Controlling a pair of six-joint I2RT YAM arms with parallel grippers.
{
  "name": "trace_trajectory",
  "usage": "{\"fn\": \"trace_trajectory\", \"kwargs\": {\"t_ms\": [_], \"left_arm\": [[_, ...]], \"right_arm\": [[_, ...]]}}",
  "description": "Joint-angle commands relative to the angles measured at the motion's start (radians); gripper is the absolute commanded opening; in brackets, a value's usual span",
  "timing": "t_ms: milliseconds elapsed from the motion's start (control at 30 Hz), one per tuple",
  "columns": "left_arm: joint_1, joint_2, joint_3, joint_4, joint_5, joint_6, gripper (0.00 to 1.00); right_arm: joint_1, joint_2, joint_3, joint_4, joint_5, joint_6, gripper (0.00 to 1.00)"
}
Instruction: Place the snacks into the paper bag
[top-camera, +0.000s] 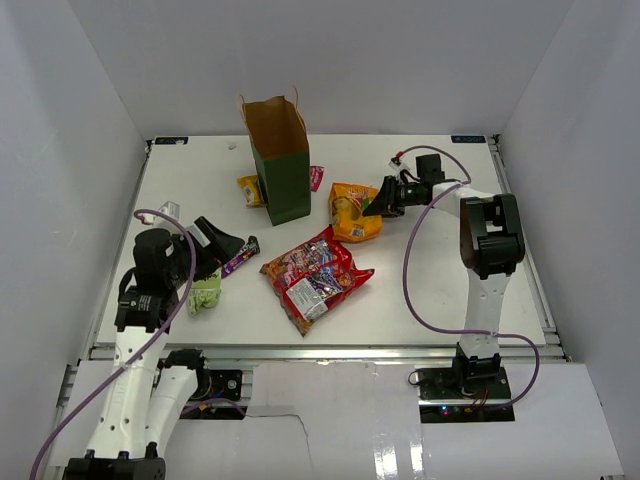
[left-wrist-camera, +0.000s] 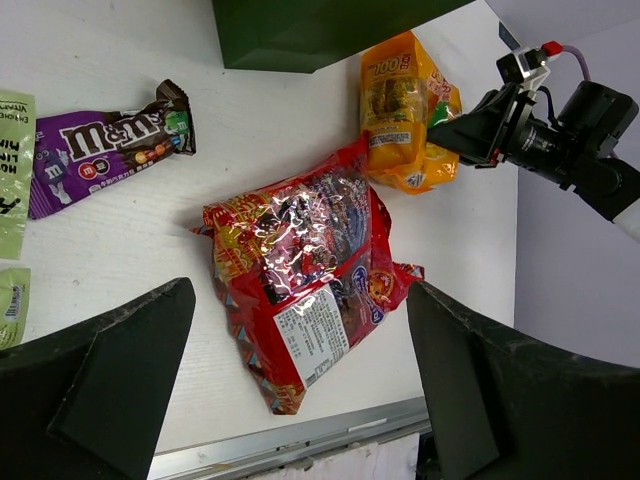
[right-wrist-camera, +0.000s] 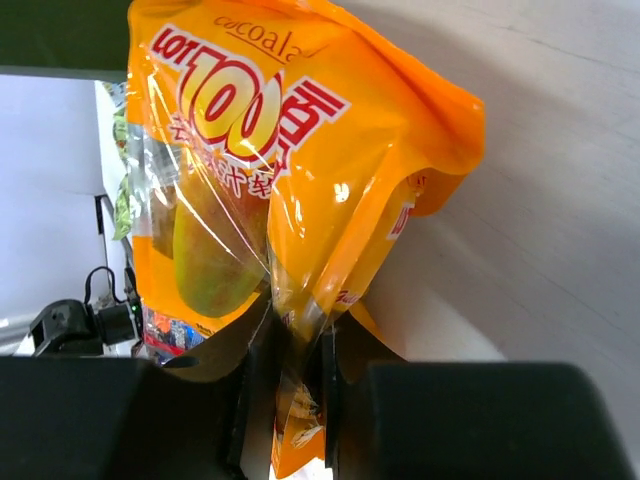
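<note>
The paper bag's opening is above the right gripper and to its left in the top view, so the right gripper needs to lift the orange pack (top-camera: 352, 212) over the paper bag's brown opening (top-camera: 276, 128) and let go.
The dark green paper bag (top-camera: 281, 160) stands upright at the back middle of the table, brown inside. My right gripper (top-camera: 378, 205) is shut on the edge of the orange pack (top-camera: 352, 212), pinched between the fingers in the right wrist view (right-wrist-camera: 290, 180). One large red crinkly bag lies in the middle, also in the left wrist view (left-wrist-camera: 295, 270). My left gripper (top-camera: 238, 243) is open and empty, left of the red bag. A purple bar (top-camera: 240, 257) lies by it. A light green packet (top-camera: 204, 293) lies under the left arm.
A small yellow packet (top-camera: 249, 190) lies left of the paper bag and a pink packet (top-camera: 316, 178) lies right of it. A small pale scrap (top-camera: 168, 210) lies near the back edge, left of the paper bag. The table's front rail (top-camera: 320, 350) runs along the near edge.
</note>
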Motion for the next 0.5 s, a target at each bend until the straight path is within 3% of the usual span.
{"fn": "trace_trajectory", "kwargs": {"t_ms": [0, 233, 300, 333, 367, 467], "left_arm": [[0.003, 0.008, 0.008, 0.033, 0.017, -0.008, 0.98], [0.003, 0.026, 0.018, 0.081, 0.055, -0.013, 0.98], [0.003, 0.037, 0.017, 0.096, 0.067, -0.015, 0.98], [0.002, 0.040, 0.017, 0.101, 0.079, -0.015, 0.98], [0.001, 0.043, 0.018, 0.105, 0.087, -0.015, 0.98], [0.002, 0.048, 0.021, 0.117, 0.104, -0.015, 0.98]], "right_arm": [[-0.022, -0.029, -0.045, 0.115, -0.065, -0.011, 0.12], [-0.057, -0.202, -0.194, 0.578, -0.321, 0.086, 0.08], [-0.057, -0.227, -0.232, 0.719, -0.367, 0.199, 0.08], [-0.056, -0.235, -0.257, 0.937, -0.399, 0.267, 0.08], [-0.056, -0.239, -0.304, 1.050, -0.405, 0.420, 0.08], [-0.056, -0.229, -0.314, 1.373, -0.419, 0.625, 0.08]]}}
